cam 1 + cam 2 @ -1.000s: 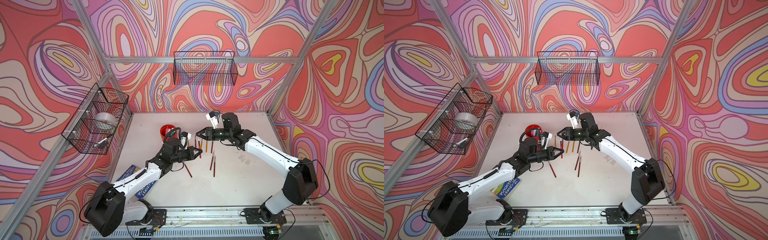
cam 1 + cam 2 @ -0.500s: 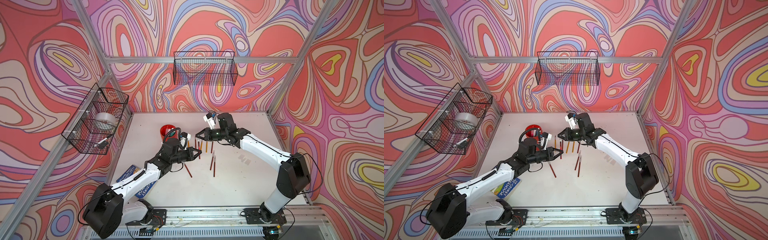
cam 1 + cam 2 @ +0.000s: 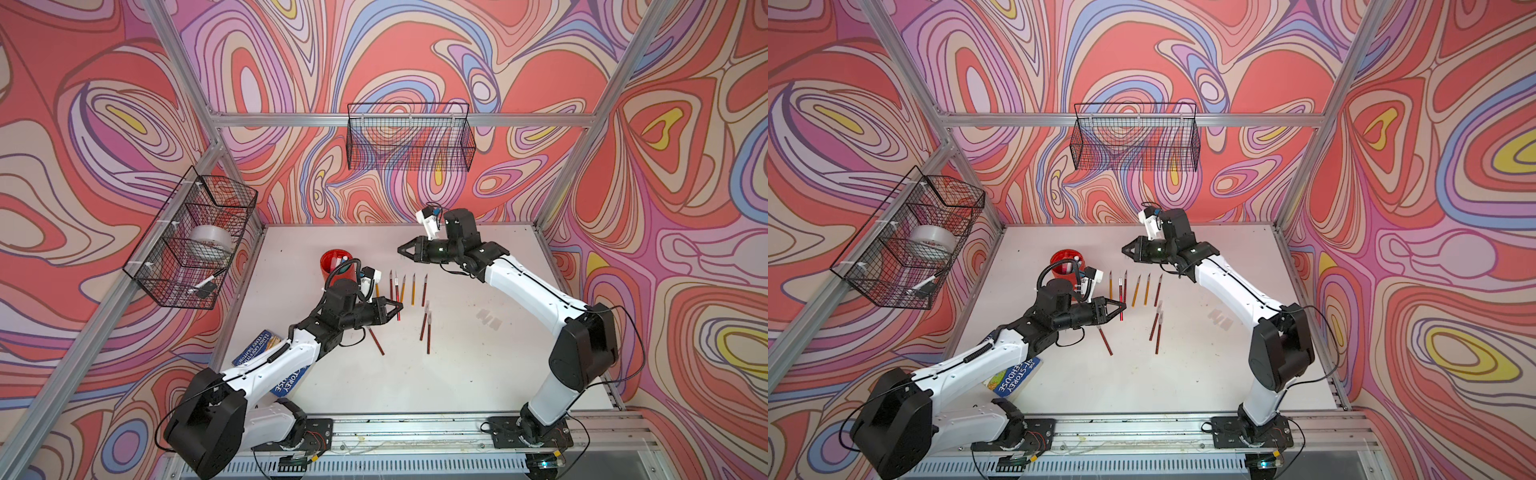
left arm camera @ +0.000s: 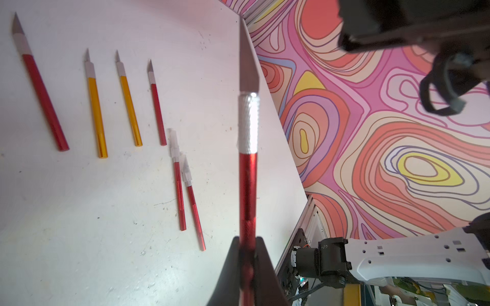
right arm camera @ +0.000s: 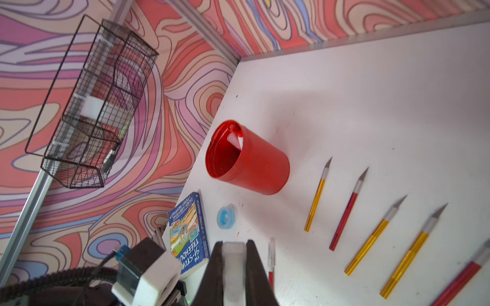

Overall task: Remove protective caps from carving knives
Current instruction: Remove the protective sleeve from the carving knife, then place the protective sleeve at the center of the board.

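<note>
The right gripper moves back and down over the group of loose caps next and releases the protective cap, since those caps already lie gathered atop the table.
My left gripper [image 3: 399, 307] [image 4: 248, 243] is shut on the handle of a red carving knife [image 4: 248, 185] whose metal blade stands bare. In both top views that knife [image 3: 1120, 299] is held level, its blade pointing to the back, over a row of several uncapped carving knives [image 3: 413, 289]. My right gripper [image 3: 401, 250] [image 5: 233, 245] hangs above the table behind the row, shut on a translucent whitish protective cap [image 5: 233, 265]. Two red knives [image 4: 176, 159] [image 3: 426, 328] lie with caps on. Another capped knife [image 5: 271, 259] lies below the left gripper. Loose caps [image 3: 488, 319] rest at the right.
A red cup [image 3: 336, 266] stands behind the left gripper, with a blue book [image 3: 266, 349] and a blue tape roll [image 5: 226, 217] near the left edge. Wire baskets hang on the left wall [image 3: 199, 237] and the back wall [image 3: 409, 137].
My right gripper has closed on the cap and drawn up and back, away from the knife. The left gripper has held still with the knife.
</note>
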You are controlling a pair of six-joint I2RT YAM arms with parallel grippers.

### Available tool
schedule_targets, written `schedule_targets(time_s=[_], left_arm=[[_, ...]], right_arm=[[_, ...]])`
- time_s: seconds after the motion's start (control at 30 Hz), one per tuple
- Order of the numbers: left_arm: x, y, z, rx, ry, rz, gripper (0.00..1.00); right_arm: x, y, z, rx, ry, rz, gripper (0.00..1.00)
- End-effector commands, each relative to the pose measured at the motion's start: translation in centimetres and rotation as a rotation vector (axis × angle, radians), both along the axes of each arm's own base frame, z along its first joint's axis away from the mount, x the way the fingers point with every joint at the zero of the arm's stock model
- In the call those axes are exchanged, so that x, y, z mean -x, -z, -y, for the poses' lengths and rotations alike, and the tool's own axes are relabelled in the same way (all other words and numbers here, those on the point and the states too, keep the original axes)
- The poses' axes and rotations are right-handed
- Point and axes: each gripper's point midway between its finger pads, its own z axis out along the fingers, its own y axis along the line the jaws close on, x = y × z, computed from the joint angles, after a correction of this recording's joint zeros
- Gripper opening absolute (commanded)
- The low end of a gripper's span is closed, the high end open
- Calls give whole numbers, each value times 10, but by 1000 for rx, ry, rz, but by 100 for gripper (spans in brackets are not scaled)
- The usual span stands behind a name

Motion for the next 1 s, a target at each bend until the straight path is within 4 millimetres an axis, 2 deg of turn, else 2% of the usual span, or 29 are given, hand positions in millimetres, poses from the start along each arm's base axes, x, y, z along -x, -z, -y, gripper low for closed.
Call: schedule_targets(time_s=[0.0, 0.13, 0.23, 0.43, 0.7, 0.77, 0.87, 0.97], left_arm=[[3, 9, -2, -14, -2, -27, 0], [5, 13, -1, -20, 8, -37, 0], [4, 16, -3, -31, 2, -40, 0], [1, 18, -2, -46, 0, -34, 0], [-4, 19, 6, -35, 23, -39, 0], [-4, 21, 5, -43, 21, -43, 0], [-5, 24, 6, -56, 26, -48, 0], [-6, 23, 6, -67, 27, -50, 0]], right_arm=[[-25, -13, 19, -11, 66, 34, 0], [-38, -16, 40, 22, 133, 34, 0], [-39, 0, 66, 126, 223, 14, 0], [-21, 64, 130, 304, 376, -92, 0], [27, 152, 213, 473, 522, -299, 0], [40, 171, 228, 479, 547, -356, 0], [56, 193, 249, 478, 581, -427, 0], [69, 206, 269, 495, 629, -468, 0]])
